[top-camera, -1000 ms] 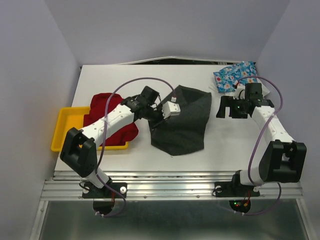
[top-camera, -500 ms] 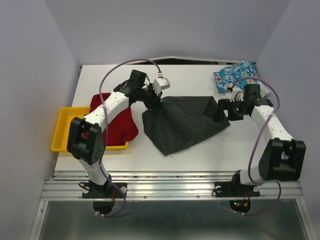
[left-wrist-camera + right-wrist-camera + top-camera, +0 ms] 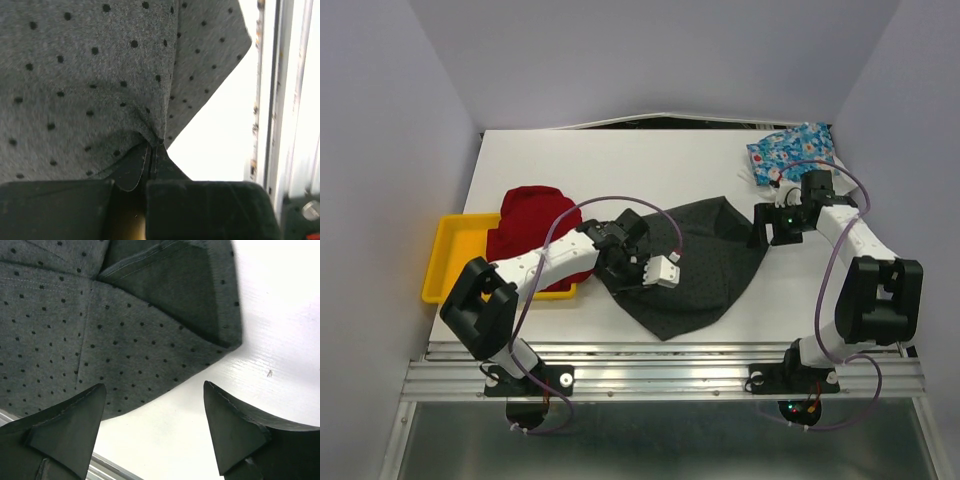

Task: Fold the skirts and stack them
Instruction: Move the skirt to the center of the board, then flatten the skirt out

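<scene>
The skirt is crumpled, so my left gripper will next move back toward the metal bar and to the right (image 3: 647, 318) (image 3: 214, 80) in the top view and then let go of the skirt's fold.
The dark charcoal dotted skirt (image 3: 705, 262) lies crumpled in the middle of the table. My left gripper (image 3: 623, 274) is at its near-left edge, shut on a pinch of the dotted cloth (image 3: 100, 75), with its fingertips (image 3: 159, 156) pressed together. My right gripper (image 3: 765, 228) hovers at the skirt's right corner (image 3: 150, 315); its jaws stand wide apart with the skirt's edge and bare table between them (image 3: 154, 386). The deep red skirt (image 3: 525, 215) sits heaped on the yellow tray. The blue floral skirt (image 3: 790, 150) lies at the back right corner.
The yellow tray (image 3: 445, 265) hangs over the table's left edge under the red skirt. A metal rail (image 3: 280, 100) runs along the near table edge, close to my left gripper. Purple cables loop above both arms.
My left gripper has swung from the middle of the table toward the near edge, dragging the charcoal skirt's edge with it. The right gripper stays by the skirt's right corner, jaws slightly narrower.
</scene>
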`<state>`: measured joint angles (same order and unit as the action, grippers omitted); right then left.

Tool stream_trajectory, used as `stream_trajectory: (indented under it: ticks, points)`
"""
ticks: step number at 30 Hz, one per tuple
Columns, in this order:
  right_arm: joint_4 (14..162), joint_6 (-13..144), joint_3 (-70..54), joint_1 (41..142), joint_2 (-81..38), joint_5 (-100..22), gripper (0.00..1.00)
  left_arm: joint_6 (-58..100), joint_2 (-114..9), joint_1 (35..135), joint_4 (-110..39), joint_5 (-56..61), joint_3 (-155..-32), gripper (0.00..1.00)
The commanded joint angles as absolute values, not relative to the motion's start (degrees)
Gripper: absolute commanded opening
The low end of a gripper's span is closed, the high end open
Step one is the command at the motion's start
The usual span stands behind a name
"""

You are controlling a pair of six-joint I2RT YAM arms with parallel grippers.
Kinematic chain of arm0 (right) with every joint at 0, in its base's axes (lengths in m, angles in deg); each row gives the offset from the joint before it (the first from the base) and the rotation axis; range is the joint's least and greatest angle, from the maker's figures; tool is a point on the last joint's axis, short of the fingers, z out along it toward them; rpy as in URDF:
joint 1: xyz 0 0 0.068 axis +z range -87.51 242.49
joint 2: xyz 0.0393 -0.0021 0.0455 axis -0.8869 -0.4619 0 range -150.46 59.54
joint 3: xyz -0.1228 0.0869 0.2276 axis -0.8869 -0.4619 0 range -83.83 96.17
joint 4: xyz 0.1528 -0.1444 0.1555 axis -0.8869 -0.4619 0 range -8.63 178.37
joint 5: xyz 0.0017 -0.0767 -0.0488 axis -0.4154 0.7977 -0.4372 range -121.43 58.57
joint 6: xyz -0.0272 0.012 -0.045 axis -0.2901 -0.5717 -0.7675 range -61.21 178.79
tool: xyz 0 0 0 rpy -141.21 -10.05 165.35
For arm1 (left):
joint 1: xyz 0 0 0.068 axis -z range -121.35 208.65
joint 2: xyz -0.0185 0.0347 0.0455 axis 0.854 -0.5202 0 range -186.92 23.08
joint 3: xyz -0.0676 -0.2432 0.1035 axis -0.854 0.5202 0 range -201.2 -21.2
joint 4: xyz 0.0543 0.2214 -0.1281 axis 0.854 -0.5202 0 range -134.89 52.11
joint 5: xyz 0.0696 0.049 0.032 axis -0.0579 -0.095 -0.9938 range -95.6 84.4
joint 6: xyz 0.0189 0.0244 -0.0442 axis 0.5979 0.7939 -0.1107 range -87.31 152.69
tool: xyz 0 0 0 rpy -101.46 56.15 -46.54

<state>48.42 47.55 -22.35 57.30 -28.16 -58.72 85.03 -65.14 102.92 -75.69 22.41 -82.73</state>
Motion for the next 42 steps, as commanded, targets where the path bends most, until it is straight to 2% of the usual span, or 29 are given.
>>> stream_trajectory:
  ticks: [1, 8, 21, 25, 28, 30, 31, 32, 33, 35, 37, 38, 42]
  points:
    - [49.2, 46.0, -19.9, 57.4, -27.0, -61.6, 0.82, 85.8, -62.3, 103.4, -76.2, 21.2, -83.8, 0.00]
    - [49.8, 48.1, -18.9, 57.4, -29.8, -64.6, 0.79, 82.5, -63.2, 112.3, -70.0, 14.6, -77.8, 0.00]
    - [52.4, 54.1, -15.6, 68.3, -38.6, -64.6, 0.70, 76.6, -68.8, 114.1, -64.0, 15.4, -79.6, 0.00]
    - [53.8, 55.4, -14.2, 71.3, -41.8, -59.8, 0.67, 74.2, -68.4, 114.2, -62.2, 14.6, -79.8, 0.08]
    - [54.8, 56.5, -12.7, 72.1, -45.5, -57.2, 0.56, 72.1, -67.5, 114.2, -60.6, 14.5, -79.6, 0.12]
    - [54.5, 56.7, -11.7, 73.2, -48.5, -56.5, 0.45, 69.7, -66.5, 114.1, -59.1, 14.4, -79.3, 0.16]
    - [54.5, 56.8, -10.6, 73.2, -49.1, -56.2, 0.37, 69.1, -66.1, 113.9, -58.9, 14.6, -79.5, 0.18]
    - [54.5, 57.1, -10.0, 73.2, -49.6, -55.9, 0.15, 68.3, -65.8, 113.8, -58.6, 14.6, -79.6, 0.24]
    - [54.3, 57.2, -9.5, 73.2, -49.4, -55.3, 0.03, 67.4, -64.7, 113.5, -58.5, 14.5, -79.8, 0.27]
    - [53.9, 56.8, -8.9, 73.2, -47.4, -53.7, 0.01, 65.0, -63.0, 111.2, -59.1, 16.4, -80.9, 0.34]
    - [53.8, 56.7, -9.6, 73.2, -41.8, -53.4, 0.01, 61.5, -58.6, 107.4, -59.2, 22.0, -82.0, 0.46]
    - [53.8, 55.9, -10.6, 73.2, -39.6, -53.7, 0.01, 60.0, -57.0, 101.6, -59.0, 24.6, -82.7, 0.52]
    - [53.8, 53.3, -14.5, 73.2, -28.7, -57.0, 0.01, 53.3, -53.2, 89.3, -56.6, 30.2, -89.2, 0.56]
